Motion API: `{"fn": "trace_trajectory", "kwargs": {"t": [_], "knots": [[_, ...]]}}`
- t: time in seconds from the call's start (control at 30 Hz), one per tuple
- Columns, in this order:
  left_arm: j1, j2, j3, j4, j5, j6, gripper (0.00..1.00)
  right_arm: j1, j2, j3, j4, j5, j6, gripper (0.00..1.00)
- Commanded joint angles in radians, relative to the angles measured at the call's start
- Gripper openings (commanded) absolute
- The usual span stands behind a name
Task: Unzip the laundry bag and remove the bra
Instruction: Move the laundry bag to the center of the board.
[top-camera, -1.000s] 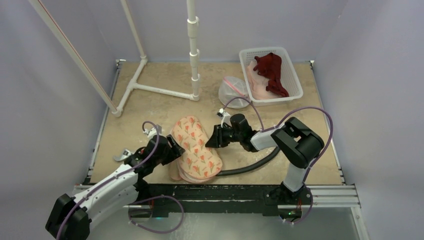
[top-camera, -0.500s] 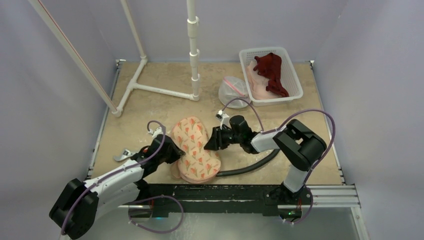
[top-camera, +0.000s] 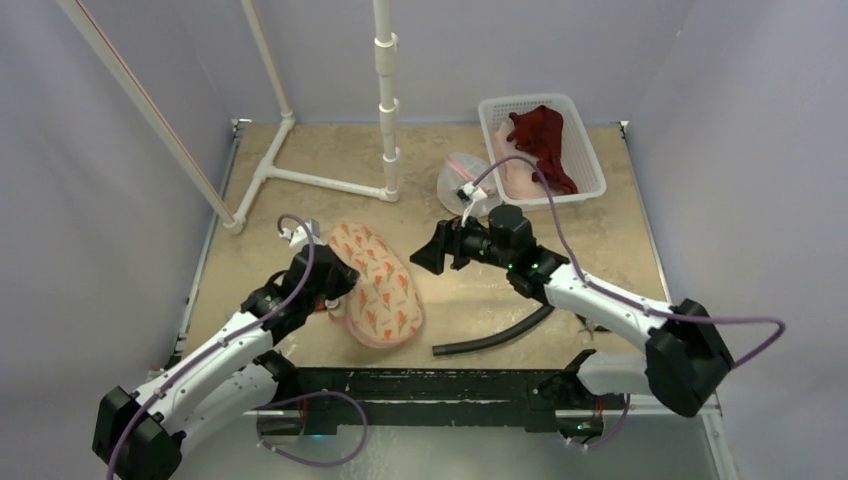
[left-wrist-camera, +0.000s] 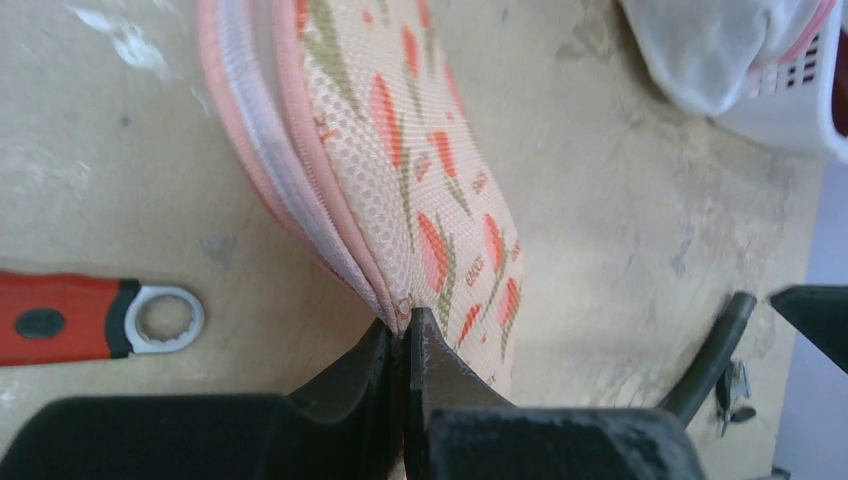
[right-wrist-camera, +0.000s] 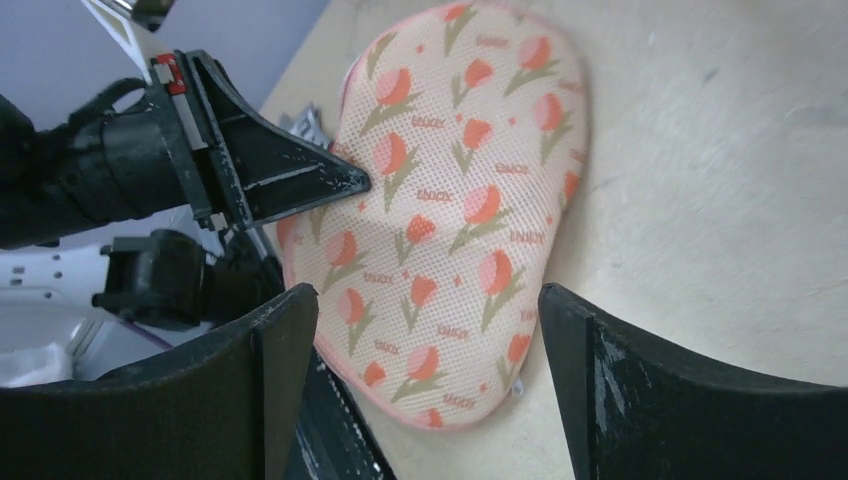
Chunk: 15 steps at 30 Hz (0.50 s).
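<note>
My left gripper lifts the bag (top-camera: 378, 288) it holds outward by its seam next, then lowers and releases it, since the bare tabletop before the pipe stand lies outward.
The laundry bag (top-camera: 378, 288), pink mesh printed with orange tulips, rests partly raised on its edge on the table in front of the arms. My left gripper (top-camera: 337, 296) is shut on its pink piped seam (left-wrist-camera: 385, 290) at the bag's left side, jaws pressed together (left-wrist-camera: 405, 322). My right gripper (top-camera: 422, 258) hangs open just right of the bag and does not touch it. In the right wrist view the bag (right-wrist-camera: 450, 200) lies beyond that gripper's (right-wrist-camera: 425, 300) wide-apart fingers. The bra is hidden; the bag's zip looks shut.
A white basket (top-camera: 592, 160) with red and pale pink garments stands back right, a white mesh pouch (top-camera: 465, 185) beside it. A PVC pipe stand (top-camera: 385, 110) rises at the back. A black hose (top-camera: 495, 335) lies near the front. A red-handled wrench (left-wrist-camera: 80, 320) lies left of the bag.
My left gripper shut on the bag's seam and drew the bag left and up onto its edge. My right gripper opened and pulled back up and to the right.
</note>
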Motion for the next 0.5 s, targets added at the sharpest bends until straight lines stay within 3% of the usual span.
{"fn": "trace_trajectory", "kwargs": {"t": [0.0,0.3,0.47], "knots": [[0.003,0.041,0.110,-0.069,-0.175,0.034,0.00,-0.011,-0.113,0.024,-0.122,0.123,-0.054,0.84],[0.043,0.092,0.203,0.043,-0.388,0.004,0.00,-0.011,-0.215,-0.126,-0.051,0.166,-0.043,0.83],[0.178,0.162,0.247,0.212,-0.343,0.050,0.00,-0.011,-0.223,-0.167,-0.019,0.161,-0.045,0.82]]}}
